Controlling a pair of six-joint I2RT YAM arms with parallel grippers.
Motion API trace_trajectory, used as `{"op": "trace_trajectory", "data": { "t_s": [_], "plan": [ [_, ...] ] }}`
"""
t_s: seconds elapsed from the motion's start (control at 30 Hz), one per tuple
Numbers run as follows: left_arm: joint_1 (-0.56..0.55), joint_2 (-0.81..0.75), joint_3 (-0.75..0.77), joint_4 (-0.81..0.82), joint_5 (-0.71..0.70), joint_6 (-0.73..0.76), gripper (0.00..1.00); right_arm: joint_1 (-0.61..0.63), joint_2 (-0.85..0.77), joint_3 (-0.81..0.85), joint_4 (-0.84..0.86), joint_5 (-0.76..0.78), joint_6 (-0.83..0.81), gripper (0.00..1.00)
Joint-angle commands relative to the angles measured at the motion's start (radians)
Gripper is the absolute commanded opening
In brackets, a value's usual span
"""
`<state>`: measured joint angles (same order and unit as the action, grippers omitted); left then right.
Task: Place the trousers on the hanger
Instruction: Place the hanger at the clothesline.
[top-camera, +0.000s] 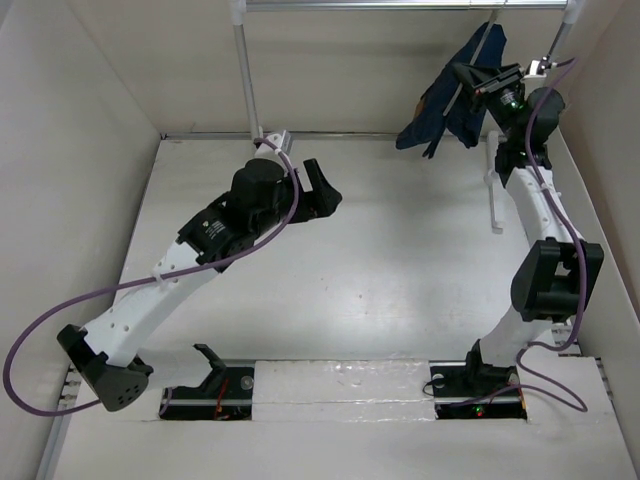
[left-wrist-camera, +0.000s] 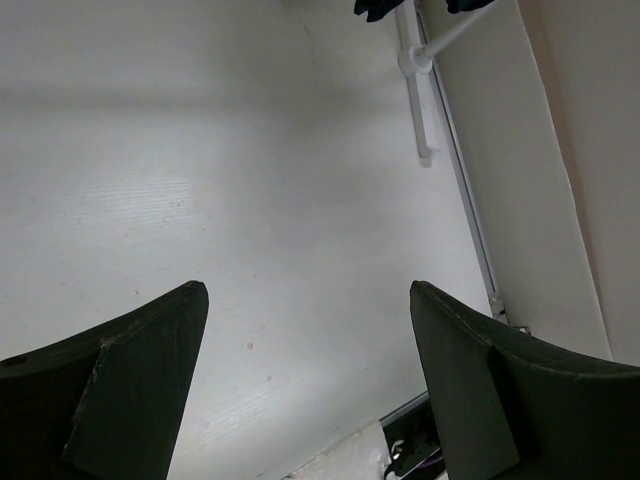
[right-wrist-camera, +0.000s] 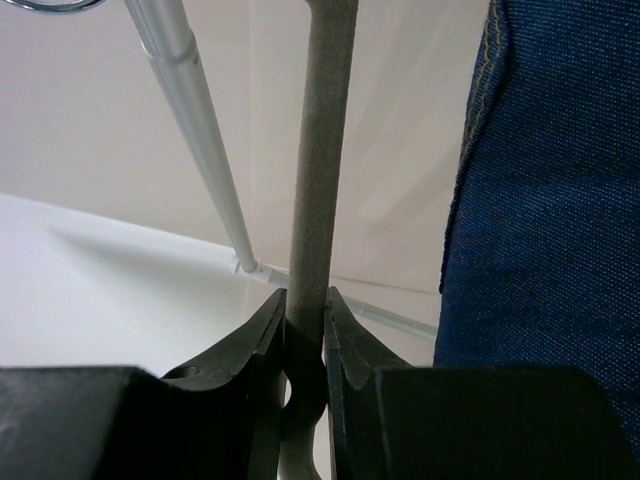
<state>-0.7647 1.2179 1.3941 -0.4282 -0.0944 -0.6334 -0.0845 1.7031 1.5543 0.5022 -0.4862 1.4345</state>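
The hanger reaches the rail, so I need to move my right gripper to the right in the top view, toward the end of the rail by the pole, and let go of the bar of the hanger.
The dark navy trousers (top-camera: 447, 112) hang draped high at the back right, under the rail. My right gripper (top-camera: 480, 84) is raised beside them. In the right wrist view it (right-wrist-camera: 305, 296) is shut on the thin pale grey bar of the hanger (right-wrist-camera: 322, 150), which runs upright between the jaws. The denim (right-wrist-camera: 550, 210) hangs just right of the bar. My left gripper (top-camera: 322, 190) is open and empty over the middle of the table, far from the trousers; its wrist view (left-wrist-camera: 310, 290) shows bare table between the fingers.
A horizontal metal rail (top-camera: 400, 5) spans the back, carried by white rack poles (top-camera: 245, 70). A white rack foot (top-camera: 493, 200) lies on the table at the right, also in the left wrist view (left-wrist-camera: 420, 90). White walls enclose the table.
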Motion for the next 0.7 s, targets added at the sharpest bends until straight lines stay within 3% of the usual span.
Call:
{"op": "trace_trajectory", "data": {
  "t_s": [0.0, 0.67],
  "plan": [
    [-0.001, -0.04, -0.035, 0.046, -0.016, -0.022, 0.78, -0.032, -0.03, 0.09, 0.18, 0.018, 0.01, 0.0],
    [-0.001, -0.001, -0.04, 0.054, -0.013, -0.022, 0.78, -0.159, 0.018, 0.069, 0.176, -0.041, 0.018, 0.0]
  ]
}}
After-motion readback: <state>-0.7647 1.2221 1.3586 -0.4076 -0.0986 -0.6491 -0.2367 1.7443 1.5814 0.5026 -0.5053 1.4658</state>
